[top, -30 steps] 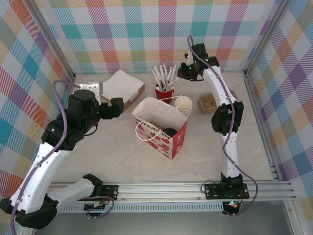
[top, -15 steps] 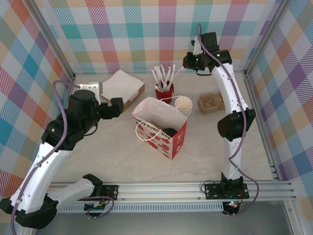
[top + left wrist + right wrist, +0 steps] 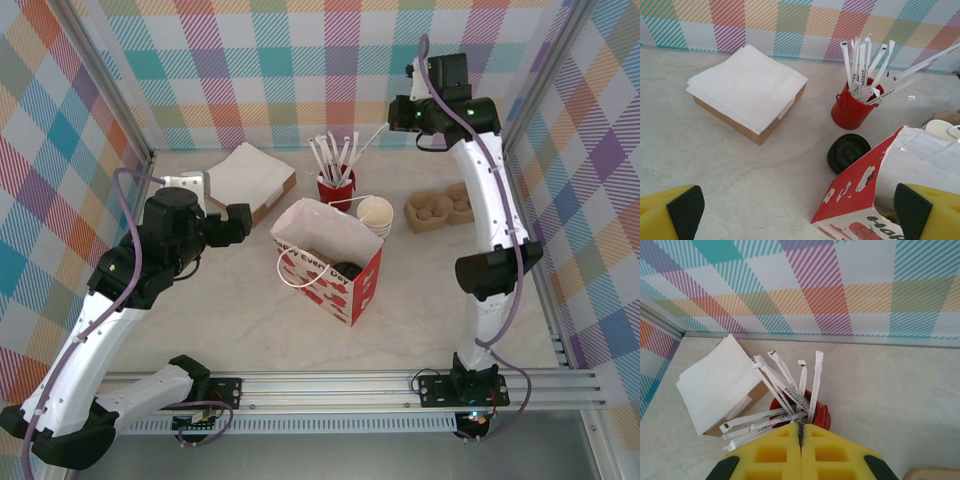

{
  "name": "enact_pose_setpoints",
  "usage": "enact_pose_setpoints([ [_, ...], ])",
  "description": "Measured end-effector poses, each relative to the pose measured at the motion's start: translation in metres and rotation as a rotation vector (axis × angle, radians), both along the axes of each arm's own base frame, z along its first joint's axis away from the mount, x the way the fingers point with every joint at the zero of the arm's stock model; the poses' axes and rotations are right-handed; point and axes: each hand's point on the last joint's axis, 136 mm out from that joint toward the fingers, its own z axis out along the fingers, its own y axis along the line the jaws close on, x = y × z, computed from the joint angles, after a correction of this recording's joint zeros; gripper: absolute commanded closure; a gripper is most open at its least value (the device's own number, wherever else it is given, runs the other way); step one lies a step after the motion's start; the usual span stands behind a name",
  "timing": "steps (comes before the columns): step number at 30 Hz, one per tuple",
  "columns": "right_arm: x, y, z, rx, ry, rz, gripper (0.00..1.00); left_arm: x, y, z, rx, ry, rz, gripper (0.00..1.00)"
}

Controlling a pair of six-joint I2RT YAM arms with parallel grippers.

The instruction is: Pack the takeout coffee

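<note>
The right gripper swings back toward the bag and over its opening [image 3: 325, 238] next and releases the white stick there, because the coffee already sits inside the bag.
A round black lid [image 3: 347, 270], the top of the takeout coffee, shows inside the red-and-white paper bag [image 3: 322, 262]; its sides are hidden. My left gripper [image 3: 244, 217] hangs open to the left of the bag [image 3: 875, 185], nothing between its pads [image 3: 686, 210]. My right gripper [image 3: 393, 121] is raised above and to the right of the red cup of white sticks [image 3: 337, 185]. In the right wrist view the right gripper [image 3: 801, 427] is shut on a white stick [image 3: 371, 139] that slants up from the red cup [image 3: 821, 412].
A black lid stack [image 3: 847, 152] lies on the table behind the bag. White-rimmed paper cups [image 3: 376, 214] stand beside the bag's far right corner. A brown pulp carrier [image 3: 437, 209] sits at the right, a box of white napkins [image 3: 245, 177] at the back left.
My right gripper has risen and swung right, away from the red cup, with one stick drawn up after it. The left arm has barely moved.
</note>
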Motion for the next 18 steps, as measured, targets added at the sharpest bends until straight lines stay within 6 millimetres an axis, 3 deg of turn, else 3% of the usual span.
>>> enact_pose_setpoints([
  [10,-0.071,-0.01,0.073,0.0,-0.13,0.031,0.94,-0.004,0.005,0.001,-0.005,-0.011,0.017,0.01],
  [18,-0.148,-0.004,0.109,0.084,-0.182,0.147,0.94,-0.01,0.011,0.006,-0.02,-0.034,0.031,0.01],
])
